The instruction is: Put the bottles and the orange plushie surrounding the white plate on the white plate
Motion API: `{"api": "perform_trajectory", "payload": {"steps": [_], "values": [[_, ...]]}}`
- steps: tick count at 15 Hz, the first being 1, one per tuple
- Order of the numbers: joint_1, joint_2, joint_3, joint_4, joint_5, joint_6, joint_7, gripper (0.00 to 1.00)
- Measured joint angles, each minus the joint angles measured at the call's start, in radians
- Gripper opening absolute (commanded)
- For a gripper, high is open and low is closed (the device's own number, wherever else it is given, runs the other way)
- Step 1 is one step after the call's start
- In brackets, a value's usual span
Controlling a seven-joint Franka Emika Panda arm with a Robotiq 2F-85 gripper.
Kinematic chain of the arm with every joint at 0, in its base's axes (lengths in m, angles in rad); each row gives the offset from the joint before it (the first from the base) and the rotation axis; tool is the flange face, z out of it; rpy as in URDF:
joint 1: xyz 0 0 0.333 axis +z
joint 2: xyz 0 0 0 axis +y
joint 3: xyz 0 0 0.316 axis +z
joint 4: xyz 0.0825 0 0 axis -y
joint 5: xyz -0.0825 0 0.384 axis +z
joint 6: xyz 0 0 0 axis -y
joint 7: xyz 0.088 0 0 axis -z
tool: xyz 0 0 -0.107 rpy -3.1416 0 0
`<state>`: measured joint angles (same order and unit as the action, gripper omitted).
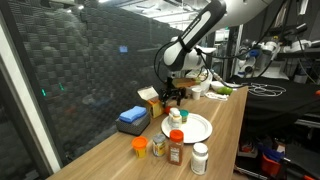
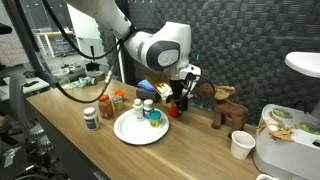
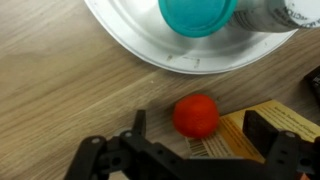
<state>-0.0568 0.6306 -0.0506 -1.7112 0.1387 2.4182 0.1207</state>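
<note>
I need to move my gripper down a little over the round red-orange plushie (image 1: 169, 106) (image 3: 196, 117), then close it on the plushie's sides.
The white plate (image 1: 196, 130) (image 2: 130, 132) (image 3: 150, 45) lies on the wooden table. A tub with a teal lid (image 2: 153, 118) (image 3: 197, 14) stands on it, next to two white bottles. Several more bottles (image 1: 200, 158) (image 2: 91, 118) stand round the plate's other side. A round red-orange plushie (image 3: 196, 115) (image 2: 181, 108) lies on the table just off the plate's rim, next to a cardboard box. My gripper (image 3: 200, 125) (image 1: 172, 97) (image 2: 180, 100) is open, low over the round plushie, with one finger on each side of it.
A cardboard box (image 3: 275, 125) (image 1: 150, 100) sits right beside the round plushie, partly under one finger. A blue sponge (image 1: 132, 118) lies by the mesh wall. A plush toy animal (image 2: 228, 105) and a paper cup (image 2: 240, 145) stand further along the table.
</note>
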Motion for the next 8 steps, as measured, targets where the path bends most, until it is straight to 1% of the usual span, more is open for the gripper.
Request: {"api": "perform_trajectory", "payload": {"steps": [2,3,4,6,8], "values": [[0.0,0.022,0.0,0.026,0.0,-0.024,-0.005,1.0],[0.0,0.033,0.0,0.038,0.0,-0.038,-0.007,0.98],[0.0,0.042,0.0,0.049,-0.001,-0.049,-0.008,0.76],[0.0,0.059,0.0,0.069,-0.002,-0.062,-0.013,0.71],[0.0,0.072,0.001,0.087,-0.002,-0.063,-0.021,0.56]]}}
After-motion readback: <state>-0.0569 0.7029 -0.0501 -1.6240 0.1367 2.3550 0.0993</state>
